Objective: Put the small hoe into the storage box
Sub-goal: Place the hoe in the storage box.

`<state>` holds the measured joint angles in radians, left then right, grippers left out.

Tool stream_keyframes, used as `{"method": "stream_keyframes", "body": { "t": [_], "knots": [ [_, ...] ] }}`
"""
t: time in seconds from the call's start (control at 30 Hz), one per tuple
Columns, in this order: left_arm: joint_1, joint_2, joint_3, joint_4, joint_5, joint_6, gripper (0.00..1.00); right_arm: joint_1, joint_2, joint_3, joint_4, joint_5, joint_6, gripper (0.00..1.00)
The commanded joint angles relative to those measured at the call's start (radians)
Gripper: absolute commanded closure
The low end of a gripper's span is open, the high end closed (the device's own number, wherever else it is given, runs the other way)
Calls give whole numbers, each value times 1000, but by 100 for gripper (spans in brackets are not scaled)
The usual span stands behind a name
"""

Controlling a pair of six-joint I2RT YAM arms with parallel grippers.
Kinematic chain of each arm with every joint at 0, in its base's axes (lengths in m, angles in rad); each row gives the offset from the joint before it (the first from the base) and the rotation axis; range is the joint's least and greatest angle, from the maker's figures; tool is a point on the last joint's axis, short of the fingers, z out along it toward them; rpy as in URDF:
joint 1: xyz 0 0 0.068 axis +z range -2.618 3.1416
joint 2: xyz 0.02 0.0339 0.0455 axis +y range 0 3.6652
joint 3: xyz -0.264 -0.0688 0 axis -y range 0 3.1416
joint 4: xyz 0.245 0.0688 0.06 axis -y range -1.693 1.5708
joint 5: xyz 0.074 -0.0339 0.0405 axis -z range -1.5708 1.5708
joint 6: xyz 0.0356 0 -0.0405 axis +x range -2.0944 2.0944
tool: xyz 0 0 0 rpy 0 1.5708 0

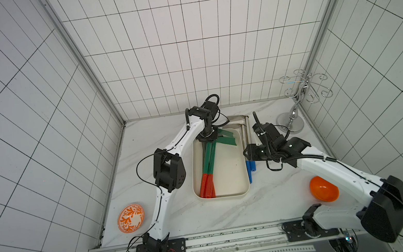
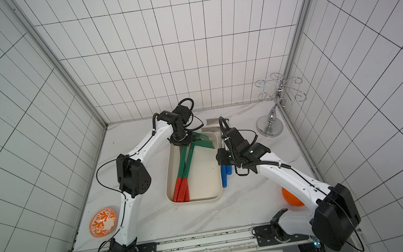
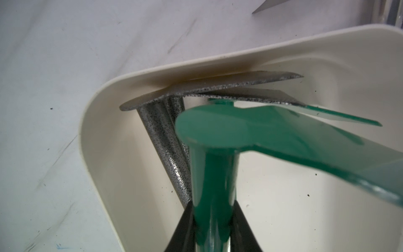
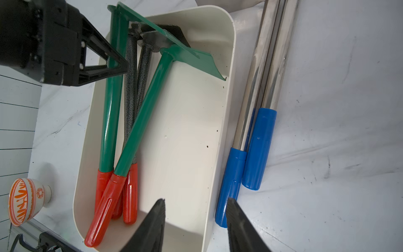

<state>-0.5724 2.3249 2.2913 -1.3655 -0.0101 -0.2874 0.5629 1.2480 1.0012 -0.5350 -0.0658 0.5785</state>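
Observation:
I need to lower the hoe head next with my left gripper, as it is still raised above the grey hoes, down toward the box's bottom below the gripper, and then release the hoe's green handle.
The storage box (image 1: pixel 232 195) is a cream tray in mid-table, also seen as box (image 2: pixel 198 200). My left gripper (image 1: pixel 207 142) (image 3: pixel 213 207) is shut on the green shaft of a small hoe (image 1: pixel 205 162) (image 3: pixel 216 135) (image 4: pixel 109 122), just below its head, over the box's far end. The hoe's red grip lies at the box's near end. A second green hoe (image 4: pixel 144 109) and grey speckled hoes (image 4: pixel 130 98) lie in the box beside it. My right gripper (image 1: pixel 247 155) (image 4: pixel 195 199) stands open over the box's right wall, holding nothing.
Two chrome hoes with blue grips (image 4: pixel 259 148) (image 1: pixel 251 169) lie on the table along the box's right side. A patterned orange bowl (image 1: pixel 130 218) sits at near left, a plain orange bowl (image 1: pixel 323 189) at near right under my right arm. A chrome rack (image 1: pixel 297 106) stands at back right.

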Motion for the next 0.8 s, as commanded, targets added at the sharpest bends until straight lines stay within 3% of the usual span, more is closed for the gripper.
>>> {"method": "stream_keyframes", "body": {
  "t": [0.0,0.53,0.77],
  "knots": [
    [1,14,42,40,51,-41,100,-10,-12,-46,-19,8,-8,53],
    [19,86,39,31,70,-64,100,-12,-3,-53,-17,6,-9,53],
    [35,76,32,25,68,-73,84,-11,3,-60,-13,1,-8,53]
  ]
}}
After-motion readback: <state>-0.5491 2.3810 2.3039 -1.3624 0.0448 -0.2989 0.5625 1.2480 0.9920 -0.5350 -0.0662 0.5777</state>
